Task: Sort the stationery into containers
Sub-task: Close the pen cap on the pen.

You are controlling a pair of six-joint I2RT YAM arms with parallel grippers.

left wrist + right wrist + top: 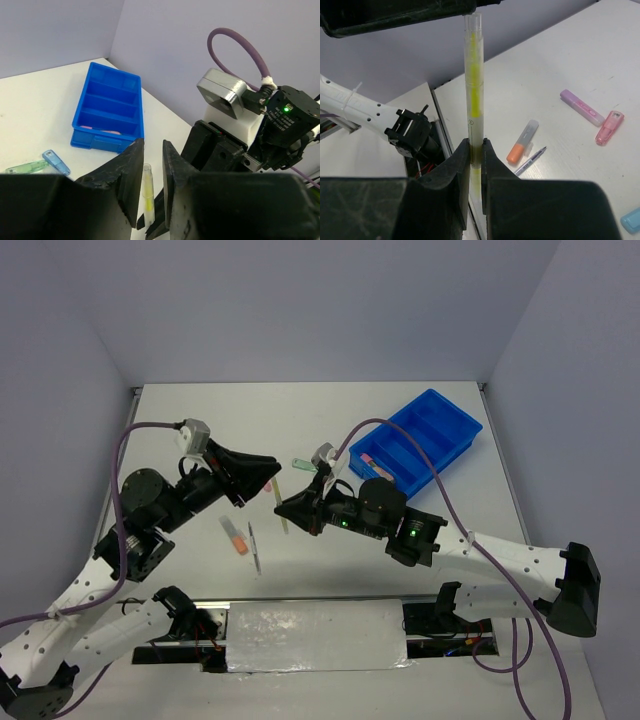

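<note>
The right gripper swings outward to the blue tray (456,408) next and lowers over the tray's section beside the pink-capped tube (378,465) of coloured pencils to release there, because that section is empty.
A slim yellow highlighter pen (474,75) is held off the table, with my right gripper (475,145) shut on its lower part. In the top view the yellow pen (283,505) hangs between both arms. My left gripper (152,145) straddles the pen's (147,190) other end; its jaws stand slightly apart, with a gap on each side of the pen. The blue tray (456,408) sits at the back right, with a pink-capped tube of coloured pencils (378,465) in one compartment. The tray (100,142) also shows in the left wrist view.
On the table lie an orange highlighter (522,142), a thin purple pen (530,160), a lilac marker (581,106), a pink one (609,127), a light blue one (56,161) and a green one (26,166). Walls close in the sides.
</note>
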